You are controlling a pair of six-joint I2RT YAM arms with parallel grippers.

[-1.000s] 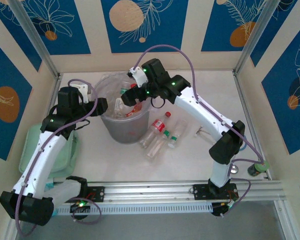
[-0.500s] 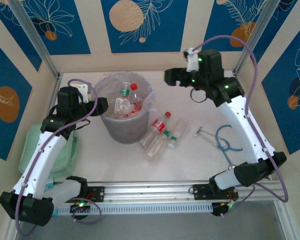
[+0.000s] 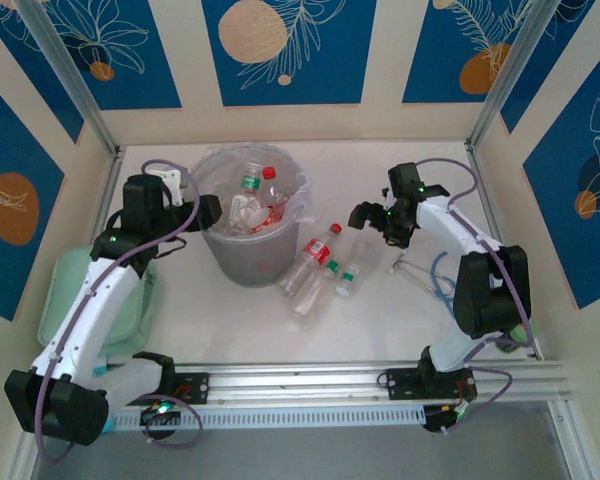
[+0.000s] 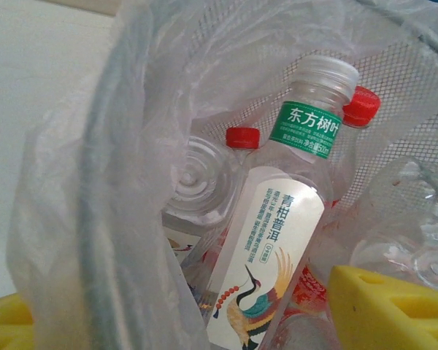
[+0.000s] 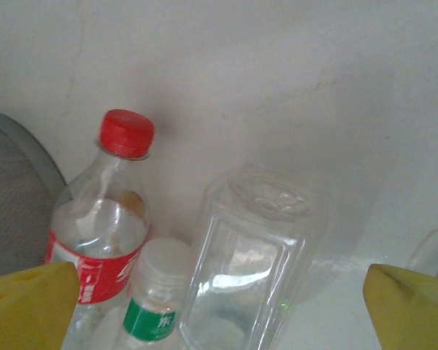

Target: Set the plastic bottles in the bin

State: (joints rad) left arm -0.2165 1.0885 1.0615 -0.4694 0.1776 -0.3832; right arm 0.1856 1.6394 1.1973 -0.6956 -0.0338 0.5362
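I need to lower my right gripper next over the square base end (image 3: 364, 243) (image 5: 259, 222) of the clear green-banded bottle and close it, as its open fingers are already on either side of it.
The bin (image 3: 223, 262) is a round grey bucket lined with a clear bag, left of the table's middle, with several plastic bottles (image 3: 252, 203) inside. Three more plastic bottles (image 3: 318, 262) lie on the table just to its right. My left gripper (image 3: 208, 210) stands open at the bin's left rim. In the left wrist view the bag-covered rim (image 4: 109, 219) runs between its yellow fingers (image 4: 387, 306), in front of a white-labelled bottle (image 4: 277, 240). My right gripper (image 3: 362, 214) hangs open above the table bottles: a red-capped one (image 5: 102, 233), a green-labelled one (image 5: 157, 299) and a clear square one (image 5: 248, 270).
A flat pale green tray (image 3: 55, 315) lies at the left under the left arm. A thin metal piece (image 3: 408, 267) and a blue cable loop (image 3: 446, 284) lie on the table to the right. A dark object (image 3: 514, 336) stands by the right wall.
The right gripper was over the bin, swung right, just clear of it, and has come down over the bottles on the table. A red-capped bottle now shows in the bin. The left arm has barely moved.
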